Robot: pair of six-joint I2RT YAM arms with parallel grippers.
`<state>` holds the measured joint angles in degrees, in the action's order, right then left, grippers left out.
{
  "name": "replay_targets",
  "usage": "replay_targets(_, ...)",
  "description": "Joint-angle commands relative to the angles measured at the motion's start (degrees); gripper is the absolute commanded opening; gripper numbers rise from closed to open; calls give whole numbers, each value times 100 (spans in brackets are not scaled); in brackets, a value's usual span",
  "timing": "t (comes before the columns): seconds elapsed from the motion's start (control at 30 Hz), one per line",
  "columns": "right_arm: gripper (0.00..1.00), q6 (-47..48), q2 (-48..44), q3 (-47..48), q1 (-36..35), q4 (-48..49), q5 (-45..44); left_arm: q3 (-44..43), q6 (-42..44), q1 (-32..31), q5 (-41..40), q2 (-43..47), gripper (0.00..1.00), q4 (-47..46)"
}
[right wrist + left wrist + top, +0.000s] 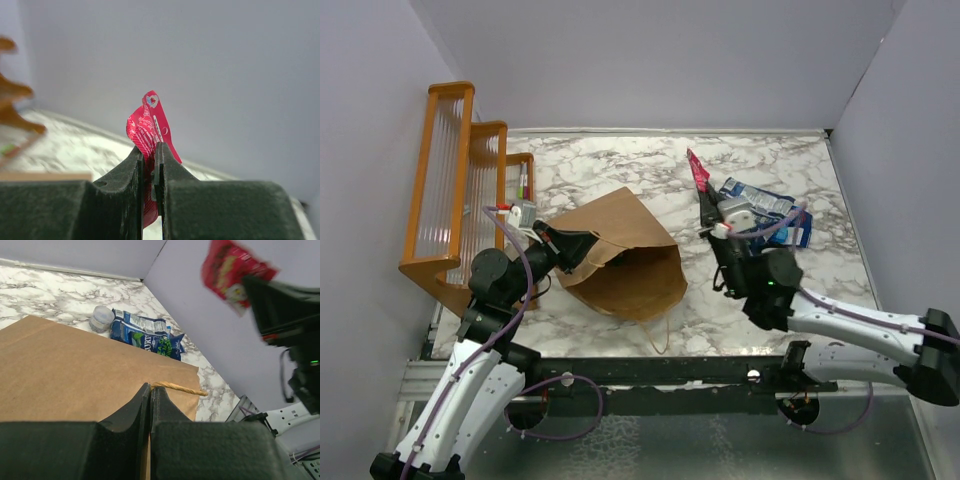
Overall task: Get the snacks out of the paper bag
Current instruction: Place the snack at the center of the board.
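Note:
My right gripper will next move down over the blue packets to let go of the red one, because the blue packets are below the gripper and to its right in the top view.
The brown paper bag (620,255) lies on its side mid-table, its mouth toward the right front. My left gripper (588,246) is shut on the bag's twisted handle (180,388), which comes out at the fingertips (151,389). My right gripper (706,207) is shut on a red snack packet (698,172) and holds it in the air to the right of the bag. The packet also shows in the right wrist view (148,122) and in the left wrist view (230,270). Blue snack packets (768,205) lie on the table at the right (145,335). The bag's inside is partly hidden.
An orange wooden rack (460,190) stands at the far left beside my left arm. A small clear plastic cup (101,318) sits next to the blue packets. The bag's other handle (660,335) lies loose toward the front edge. Grey walls close the back and right.

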<state>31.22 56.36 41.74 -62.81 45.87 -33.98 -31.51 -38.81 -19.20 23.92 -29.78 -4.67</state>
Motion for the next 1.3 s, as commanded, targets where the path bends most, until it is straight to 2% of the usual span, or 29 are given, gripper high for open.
replay_targets(0.0,2,-211,644,-357,561,253,-1798,-211,54,2,-114,71,0,33)
replay_targets(0.07,2,-1549,643,-320,1145,-839,-1545,-220,70,-2,-128,71,0,49)
replay_targets(0.13,1,-3163,625,-243,1986,-2079,-737,-228,83,-4,-118,54,0,60)
replay_targets(0.17,1,-3804,672,-243,2375,-2400,-252,-237,90,-5,-107,43,0,76)
replay_targets(0.23,1,-4727,839,-252,2976,-2778,146,-234,98,-2,-86,16,0,73)
replay_targets(0.4,1,-5915,1276,-199,3919,-3176,511,-145,47,0,-33,-6,0,-11)
replay_targets(0.53,1,-6737,1584,-200,4666,-3323,1268,-73,-39,-5,59,-19,0,-144)
replay_targets(0.7,3,-6853,1781,-259,4820,-3408,1000,-16,-121,0,255,-15,0,-239)
replay_targets(0.9,26,-7012,1636,-414,4830,-3524,856,52,-172,-2,489,-23,0,-239)
replay_targets(1.1,39,-6756,888,-431,4830,-3549,893,1,-117,0,534,-23,0,-186)
replay_targets(1.2,46,-6443,447,-621,4830,-3124,1414,-13,-109,-5,543,-49,0,-186)
replay_targets(1.27,51,-6030,245,-916,4830,-2438,2306,-10,-113,2,543,-54,0,-197)
